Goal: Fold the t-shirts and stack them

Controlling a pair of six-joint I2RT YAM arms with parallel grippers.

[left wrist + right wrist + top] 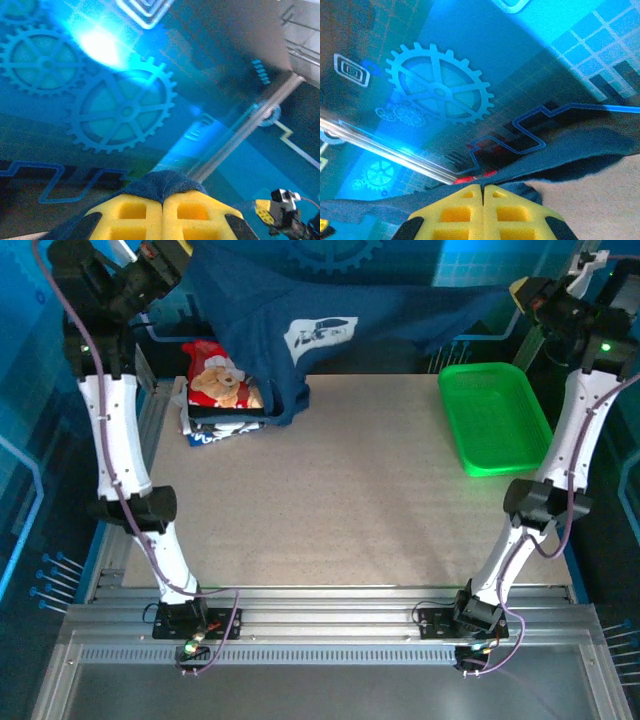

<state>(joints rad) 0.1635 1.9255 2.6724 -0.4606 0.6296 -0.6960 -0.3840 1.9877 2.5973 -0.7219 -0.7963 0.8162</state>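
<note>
My right gripper moves down and back next to release the shirt, since the clear tabletop by the basket's near end (468, 528) lies below and back from it.
A navy t-shirt (300, 310) with a white chest print hangs stretched in the air across the back of the table. My left gripper (178, 252) is shut on its left end, where a bunch of navy cloth (162, 184) bulges past the yellow fingertips (197, 210). At the far right, my right gripper (520, 290) is shut on the shirt's other end, with navy fabric (600, 150) running off from its pressed-together jaws. The shirt's lower edge drapes onto a stack of folded t-shirts (222, 405) at the back left, a red teddy-bear shirt (222, 385) on top.
A green plastic mesh basket (492, 418) sits at the right side of the table (330, 500). Both arms reach up and back from their bases at the near edge. A blue gear-patterned wall stands behind.
</note>
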